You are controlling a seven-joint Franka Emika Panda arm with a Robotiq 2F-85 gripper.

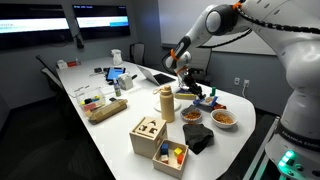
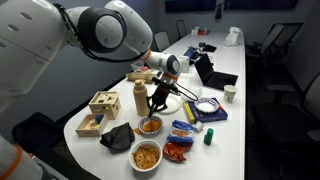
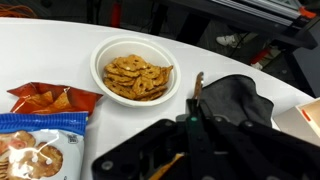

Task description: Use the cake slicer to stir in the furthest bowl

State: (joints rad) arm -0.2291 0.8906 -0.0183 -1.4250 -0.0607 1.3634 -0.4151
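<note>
I should move my gripper down and back and let go of the slicer at the snack bowl, which is lower and farther back than it. The slicer's blade is short of the bowl's rim.
My gripper hangs over the middle of the white table and is shut on the cake slicer, a thin dark blade that sticks out past the fingers. The slicer also shows in an exterior view, pointing down. The low shallow furthest bowl lies just under and beside the gripper, partly covered by it. It is hidden in the wrist view. The white bowl with tan pretzel crisps and the orange-filled bowl stand nearer the table's end. The gripper also shows in the other exterior view.
A black cloth lies next to a snack bowl. A red chips bag and a cookie bag lie near them. Two wooden boxes, a tan bottle and laptops also stand on the table.
</note>
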